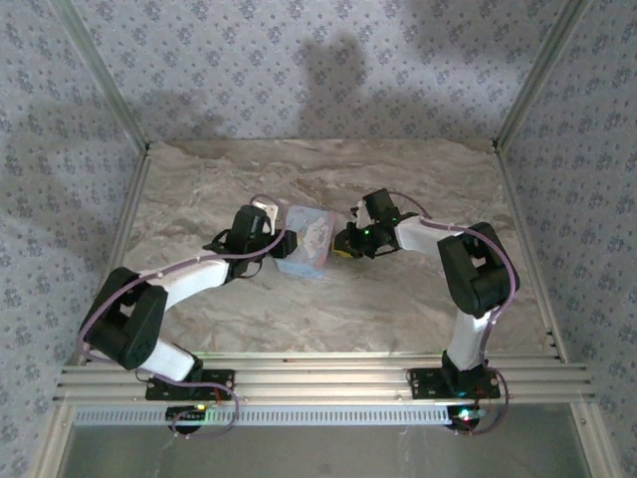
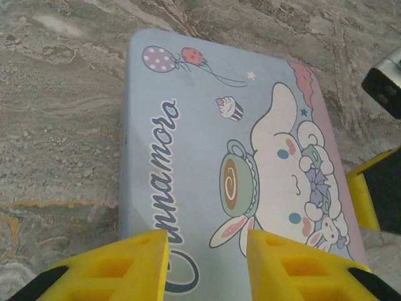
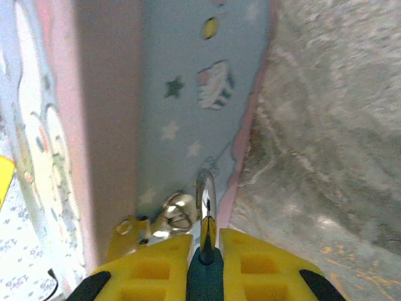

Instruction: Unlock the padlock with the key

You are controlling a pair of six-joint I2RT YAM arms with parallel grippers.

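Observation:
The padlock's shackle is clear of the silver ring, so the robot's right gripper next needs to pull the padlock away from the box and down onto the bare tabletop, then let go of it.
My right gripper is shut on the padlock, a small dark blue block wedged between the yellow fingers. Its silver shackle sticks out toward the side wall of the pale blue cartoon box. Left of the shackle sit a silver ring and a small brass-coloured piece; whether that piece is the key I cannot tell. My left gripper is open, its tips over the near end of the box lid. From above, the left gripper and right gripper flank the box.
The box lies mid-table on the marbled tabletop. A yellow finger of the right gripper shows beside the middle of the box's right edge. Metal frame posts rise at the back corners, with patterned cloth walls behind.

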